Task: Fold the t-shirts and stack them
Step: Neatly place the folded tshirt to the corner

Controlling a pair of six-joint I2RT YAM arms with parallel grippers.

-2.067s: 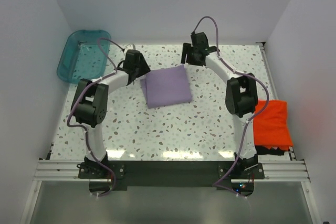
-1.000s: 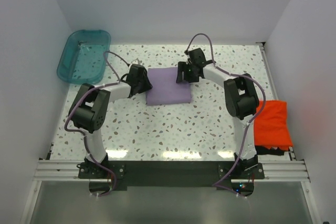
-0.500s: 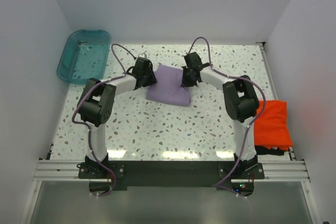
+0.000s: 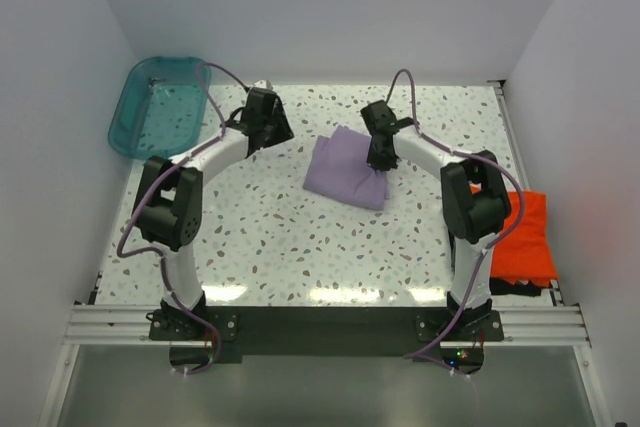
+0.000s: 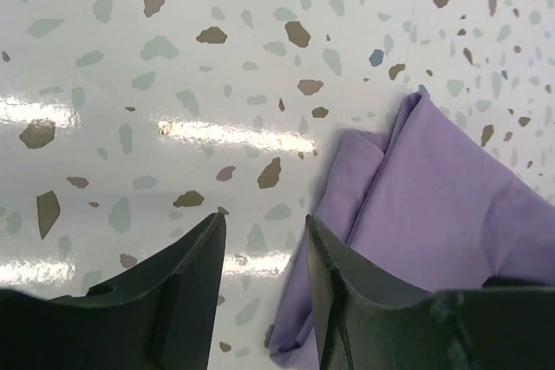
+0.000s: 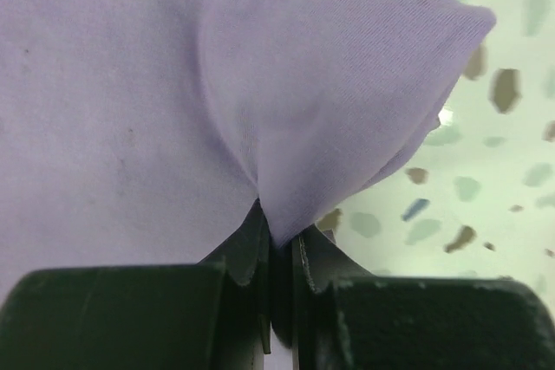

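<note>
My right gripper lifts the lavender t-shirt (image 4: 343, 171) next, swings toward the right in the top view and releases it onto the orange-red t-shirt (image 4: 525, 235), so that it gets stacked.
The folded lavender t-shirt (image 4: 343, 171) lies on the speckled table, a little right of the middle. My right gripper (image 4: 381, 156) is shut on its right edge; in the right wrist view the purple cloth (image 6: 173, 84) bunches into the pinched jaws of that gripper (image 6: 277, 240). My left gripper (image 4: 268, 117) stands open to the left of the shirt, apart from it. In the left wrist view that gripper (image 5: 264, 231) has table and a bit of the shirt's edge showing between its fingers, and the shirt's corner (image 5: 434, 214) lies just to their right. The orange-red t-shirt (image 4: 525, 235) lies folded at the table's right edge.
A teal plastic tub (image 4: 160, 102) sits at the far left corner. Something dark (image 4: 515, 287) shows under the orange shirt's near edge. White walls close in the table on the left, back and right.
My right gripper has shut on the lavender shirt and dragged it to the right. My left gripper has narrowed its opening and risen a little.
</note>
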